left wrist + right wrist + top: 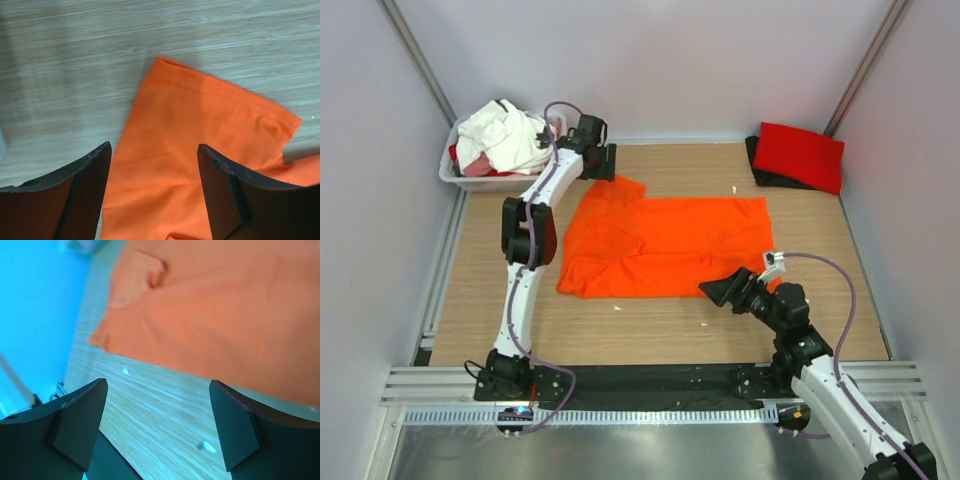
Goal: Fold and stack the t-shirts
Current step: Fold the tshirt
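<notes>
I will next move my left gripper outward and down onto the sleeve's far corner (617, 179) (162, 64). The folded tip of the sleeve's hem is still beyond the gripper's open fingers.
The bright orange t-shirt (665, 246) lies spread flat in the middle of the table, one sleeve poking out at its far left. My left gripper (603, 163) is open and empty just above that sleeve (200, 130); the cloth lies between the jaws, untouched. My right gripper (722, 291) is open and empty over bare wood by the shirt's near right edge (210, 315). A folded red t-shirt (800, 155) lies on a black one (758, 160) at the far right. White shirts (505, 135) are heaped in a tub.
The white plastic tub (455, 175) stands at the far left corner, with a bit of red cloth under the white pile. Small white scraps (617, 307) lie on the wood near the shirt's front edge. Grey walls close in both sides.
</notes>
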Controlling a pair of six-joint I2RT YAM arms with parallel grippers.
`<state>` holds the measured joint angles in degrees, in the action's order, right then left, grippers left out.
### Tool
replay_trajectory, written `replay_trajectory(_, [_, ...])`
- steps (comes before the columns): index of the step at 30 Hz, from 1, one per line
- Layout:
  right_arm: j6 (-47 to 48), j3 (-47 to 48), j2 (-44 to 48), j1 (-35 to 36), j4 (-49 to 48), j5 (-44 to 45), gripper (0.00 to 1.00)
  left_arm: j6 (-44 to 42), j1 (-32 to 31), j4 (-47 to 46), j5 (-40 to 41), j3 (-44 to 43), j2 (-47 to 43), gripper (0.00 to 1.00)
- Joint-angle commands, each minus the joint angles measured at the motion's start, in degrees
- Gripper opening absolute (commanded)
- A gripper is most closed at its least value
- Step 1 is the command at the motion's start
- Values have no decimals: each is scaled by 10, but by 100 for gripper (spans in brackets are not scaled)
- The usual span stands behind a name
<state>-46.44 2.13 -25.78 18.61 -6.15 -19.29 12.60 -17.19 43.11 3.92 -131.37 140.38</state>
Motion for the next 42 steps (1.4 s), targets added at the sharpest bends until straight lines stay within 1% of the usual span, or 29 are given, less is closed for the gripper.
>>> replay_trajectory(1, [9, -16, 54, 2, -54, -1, 91, -38, 1, -20, -36, -53, 10, 71])
replay_trajectory(4, [9, -18, 21, 2, -80, -7, 91, -53, 1, -38, -27, -56, 26, 74])
replay_trajectory(9, [9, -14, -70, 2, -137, -22, 91, -50, 9, -61, -20, -70, 57, 76])
replay_trajectory(15, [7, -14, -84, 2, -149, -24, 91, -50, 15, -94, -34, -79, 91, 82])
replay_trajectory(17, [7, -15, -82, 2, -149, -22, 91, -43, 19, -101, -37, -91, 101, 82])
replay_trajectory(18, [7, -15, -83, 2, -148, -22, 91, -39, 21, -102, -66, -94, 110, 82])
replay_trajectory(20, [6, -14, -87, 2, -151, -21, 91, -32, 22, -112, -71, -99, 117, 82])
replay_trajectory(23, [7, -14, -100, 2, -160, -22, 91, -16, 23, -124, -73, -97, 122, 77])
replay_trajectory(26, [8, -13, -116, 2, -170, -26, 91, -5, 24, -141, -93, -86, 124, 69])
replay_trajectory(27, [7, -12, -119, 2, -171, -27, 91, -4, 24, -144, -95, -83, 126, 63])
replay_trajectory(29, [7, -12, -123, 2, -173, -28, 91, 0, 24, -146, -112, -87, 128, 56])
replay_trajectory(30, [7, -12, -124, 2, -172, -28, 91, 0, 25, -148, -118, -86, 127, 50])
replay_trajectory(31, [7, -12, -123, 3, -173, -27, 91, 0, 24, -153, -131, -81, 126, 46])
replay_trajectory(32, [6, -13, -121, 2, -172, -26, 91, 0, 24, -153, -138, -80, 126, 37])
replay_trajectory(35, [7, -12, -122, 2, -172, -25, 91, 0, 24, -153, -163, -71, 115, 23])
replay_trajectory(36, [6, -12, -122, 2, -172, -24, 91, 0, 25, -153, -164, -66, 111, 12])
replay_trajectory(37, [6, -12, -122, 2, -172, -24, 91, 0, 24, -154, -167, -57, 105, 8])
replay_trajectory(39, [6, -12, -123, 2, -172, -23, 91, 1, 24, -153, -168, -45, 84, 0])
replay_trajectory(42, [6, -12, -122, 2, -171, -23, 91, 2, 24, -150, -171, -26, 51, 0])
